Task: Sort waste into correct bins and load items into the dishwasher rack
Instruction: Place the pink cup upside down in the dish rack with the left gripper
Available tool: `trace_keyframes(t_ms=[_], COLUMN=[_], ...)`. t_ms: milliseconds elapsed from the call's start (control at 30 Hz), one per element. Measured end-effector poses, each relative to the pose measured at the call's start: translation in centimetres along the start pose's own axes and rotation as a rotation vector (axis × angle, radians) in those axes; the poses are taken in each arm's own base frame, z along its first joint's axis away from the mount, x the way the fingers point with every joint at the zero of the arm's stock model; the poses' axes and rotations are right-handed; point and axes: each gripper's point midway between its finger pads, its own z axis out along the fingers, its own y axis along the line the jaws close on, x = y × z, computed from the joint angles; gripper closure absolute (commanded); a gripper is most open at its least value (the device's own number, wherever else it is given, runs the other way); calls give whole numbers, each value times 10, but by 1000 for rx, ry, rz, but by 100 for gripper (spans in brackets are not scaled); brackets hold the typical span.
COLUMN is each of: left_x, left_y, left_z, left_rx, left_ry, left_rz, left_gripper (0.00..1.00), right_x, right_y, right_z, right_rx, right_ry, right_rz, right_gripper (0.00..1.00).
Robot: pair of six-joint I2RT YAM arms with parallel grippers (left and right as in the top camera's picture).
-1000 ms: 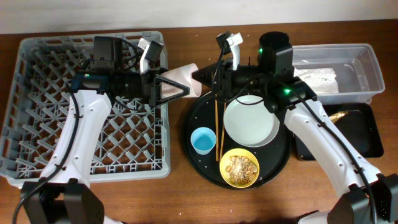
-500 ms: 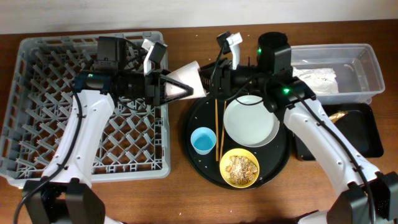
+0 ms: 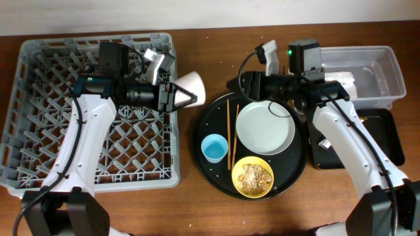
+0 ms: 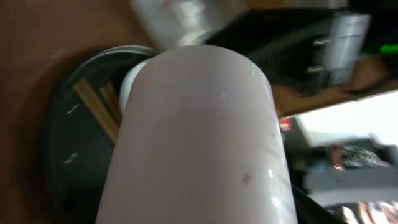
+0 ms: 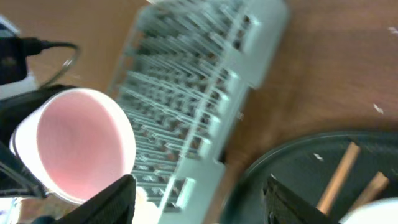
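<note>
The left gripper will turn down next, move back and release the cup low in the rack's empty tray-side near corner, because that corner is below the gripper and behind it.
My left gripper is shut on the small pink cup, holding it on its side above the gap between the grey dishwasher rack and the round tray. In the left wrist view the cup fills the frame. My right gripper stands open and empty to the cup's right; its view looks into the cup's mouth past its dark fingers. On the round tray lie the chopsticks, pale plate, light blue cup and yellow bowl with crumbly scraps.
The round black tray sits right of the rack. At the far right stand the clear tub, holding a white napkin, and the shallow black tray in front of it. My right arm crosses above both bins.
The right gripper let go of the pink cup and drew back to the right. The left gripper closed on the cup and now holds it alone, slightly further left.
</note>
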Motion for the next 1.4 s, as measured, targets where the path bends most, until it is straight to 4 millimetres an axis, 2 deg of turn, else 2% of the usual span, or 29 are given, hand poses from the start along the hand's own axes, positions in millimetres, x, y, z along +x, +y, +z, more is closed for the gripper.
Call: trace_keyframes(t_ms=[33, 100, 233, 433, 500, 700, 867, 967, 1100, 1267, 1400], left_x=[7, 17, 33, 47, 50, 70, 83, 96, 100, 104, 113], left_y=[15, 31, 64, 96, 101, 111, 111, 103, 91, 81, 86], left_z=[-1, -4, -15, -36, -41, -57, -64, -68, -77, -64, -64], left_rx=[-89, -189, -397, -628, -671, -796, -834, -835, -842, -873, -946], left_ry=[28, 67, 135, 194, 201, 246, 282, 336, 378, 427, 455], left_rz=[-22, -50, -80, -119, -138, -260, -319, -362, -382, -327, -340], left_gripper=[47, 47, 47, 47, 48, 48, 48, 48, 48, 48, 48], right_x=[5, 8, 8, 18, 19, 27, 30, 33, 37, 43, 46], right_y=[-10, -20, -29, -45, -47, -54, -57, -59, -60, -61, -62], right_z=[0, -1, -2, -6, -6, -9, -10, -11, -12, -13, -14], right_rx=[54, 104, 159, 250, 257, 302, 321, 331, 339, 346, 349], right_ry=[12, 18, 13, 39, 40, 65, 74, 82, 96, 117, 128], right_rz=[16, 26, 30, 67, 68, 92, 99, 106, 118, 134, 141], right_gripper=[34, 34, 33, 31, 31, 29, 27, 26, 26, 25, 25])
